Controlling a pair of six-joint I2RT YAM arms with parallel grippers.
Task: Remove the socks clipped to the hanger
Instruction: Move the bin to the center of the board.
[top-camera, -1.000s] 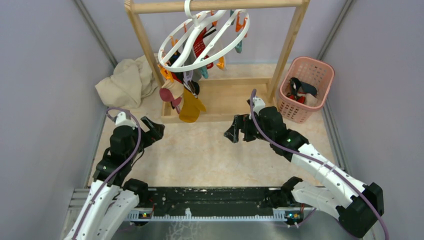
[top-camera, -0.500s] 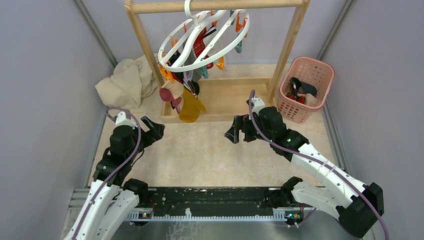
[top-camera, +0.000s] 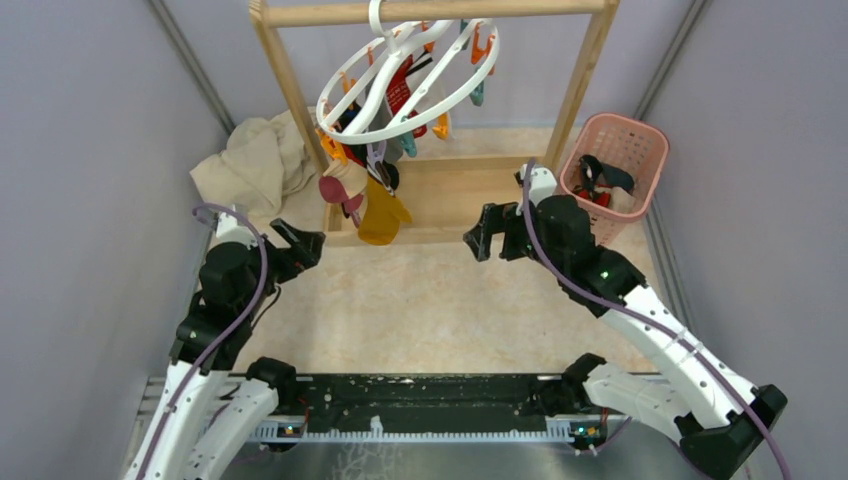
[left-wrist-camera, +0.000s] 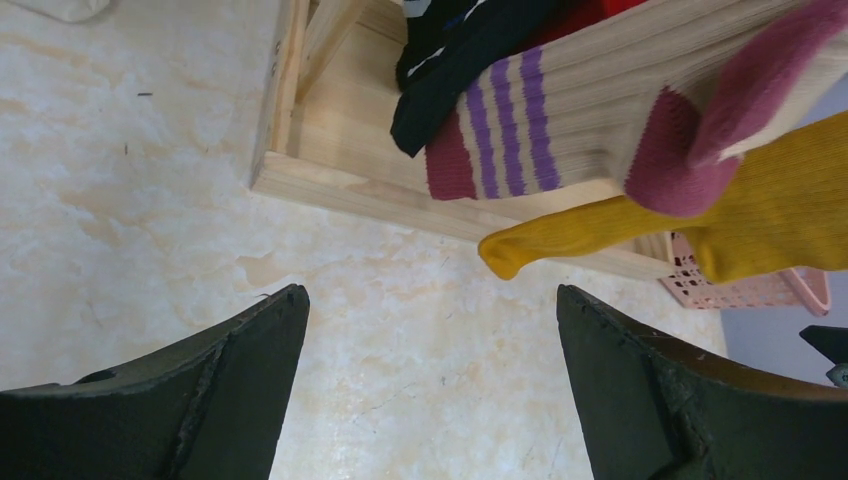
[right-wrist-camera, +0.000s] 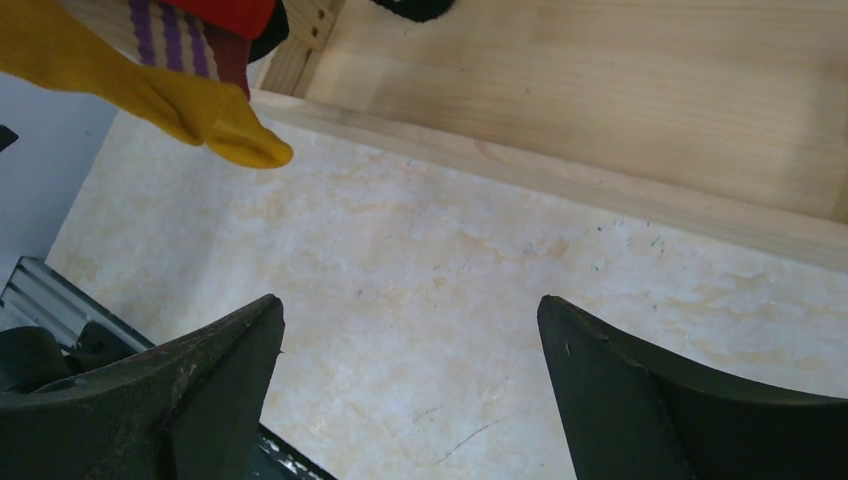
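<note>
I need to move my right gripper outward and to the right in the top view next, onto the basket's rack-side rim (top-camera: 571, 155), because the basket stands apart from the hanging socks.
The white ring hanger (top-camera: 398, 88) hangs tilted from the wooden rack's top bar, with orange and teal clips. Several socks dangle from it: a mustard yellow one (top-camera: 383, 216) lowest, a cream and pink one (top-camera: 343, 186), a red patterned one (top-camera: 401, 90). In the left wrist view the yellow sock (left-wrist-camera: 760, 205), a cream sock with purple stripes (left-wrist-camera: 560, 115) and a black sock (left-wrist-camera: 450, 75) hang above and beyond my open left gripper (left-wrist-camera: 430, 300). My left gripper (top-camera: 303, 244) sits left of the socks. My right gripper (top-camera: 483, 236) is open to their right; its wrist view shows the yellow toe (right-wrist-camera: 215, 125) at upper left of the right gripper (right-wrist-camera: 410, 305).
The wooden rack (top-camera: 575, 95) stands on a flat wooden base (top-camera: 460, 195) at the back. A pink lattice basket (top-camera: 640, 130) with some socks in it sits at the right. A beige cloth (top-camera: 250, 165) lies bunched at the left. Grey walls close in both sides.
Both arms have moved: the right gripper went farther back and right, up to the wooden base. The left arm rose. Both grippers stayed open.
</note>
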